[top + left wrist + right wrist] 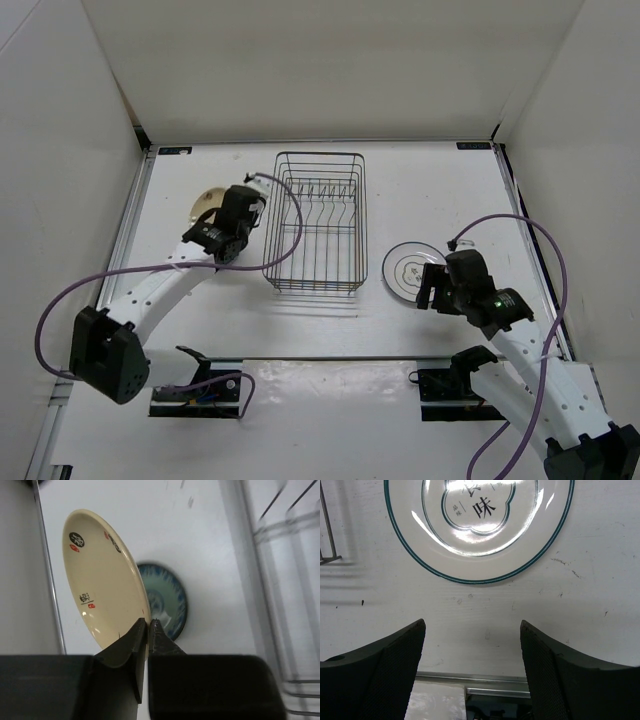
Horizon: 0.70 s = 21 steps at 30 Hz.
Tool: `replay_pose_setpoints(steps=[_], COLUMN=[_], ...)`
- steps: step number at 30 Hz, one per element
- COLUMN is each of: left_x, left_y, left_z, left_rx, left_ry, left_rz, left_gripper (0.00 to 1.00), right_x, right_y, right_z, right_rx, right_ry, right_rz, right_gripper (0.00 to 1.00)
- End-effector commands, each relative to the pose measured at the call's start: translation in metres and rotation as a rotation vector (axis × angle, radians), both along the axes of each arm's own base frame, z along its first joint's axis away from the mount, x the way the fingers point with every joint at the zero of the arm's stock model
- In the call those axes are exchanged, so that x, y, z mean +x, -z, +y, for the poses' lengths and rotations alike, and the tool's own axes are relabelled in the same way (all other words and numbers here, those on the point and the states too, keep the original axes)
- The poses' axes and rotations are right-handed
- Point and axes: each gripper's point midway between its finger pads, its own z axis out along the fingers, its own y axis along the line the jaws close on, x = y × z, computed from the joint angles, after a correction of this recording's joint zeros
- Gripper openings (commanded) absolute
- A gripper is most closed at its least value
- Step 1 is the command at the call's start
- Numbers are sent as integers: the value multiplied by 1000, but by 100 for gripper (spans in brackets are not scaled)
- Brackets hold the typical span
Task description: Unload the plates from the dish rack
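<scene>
I will use my left gripper, still hanging above the table, to bring the cream-tan plate (102,580) down toward the blue-teal plate (167,600), which is below the gripper. Then I will let go of the cream-tan plate's rim.
My left gripper (148,622) is shut on the rim of the cream-tan plate (102,580), holding it on edge above the table left of the dish rack (315,222). The blue-teal plate (167,600) lies flat on the table below it. In the top view the cream plate (206,205) shows beside my left gripper (222,222). The white plate with dark rim ring (480,525) lies flat on the table right of the rack, also in the top view (412,270). My right gripper (472,630) is open and empty just short of it. The rack shows no plates.
The rack's wire edge shows at the right of the left wrist view (280,535) and at the left of the right wrist view (327,535). White walls enclose the table on three sides. A metal rail (330,358) runs along the near edge.
</scene>
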Motion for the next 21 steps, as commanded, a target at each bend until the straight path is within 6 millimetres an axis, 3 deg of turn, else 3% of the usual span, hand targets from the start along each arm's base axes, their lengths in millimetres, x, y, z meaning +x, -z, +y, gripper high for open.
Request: replay_pose_setpoints(steps=[1,9,21], left_x=[0,5,9], left_y=[32,89,101], left_z=[44,61,47], left_rx=[103,136,70], left_ry=[-135,-218,-171], left_rz=[17,132,154], left_gripper=[1,1,6], right_x=[5,5,6], right_y=[-3,-5,0], right_z=[6,6,6], right_rx=[17,21,14], right_ry=[-28,-27,-33], right_rz=[-23,-33,-22], right_gripper=[79,79,80])
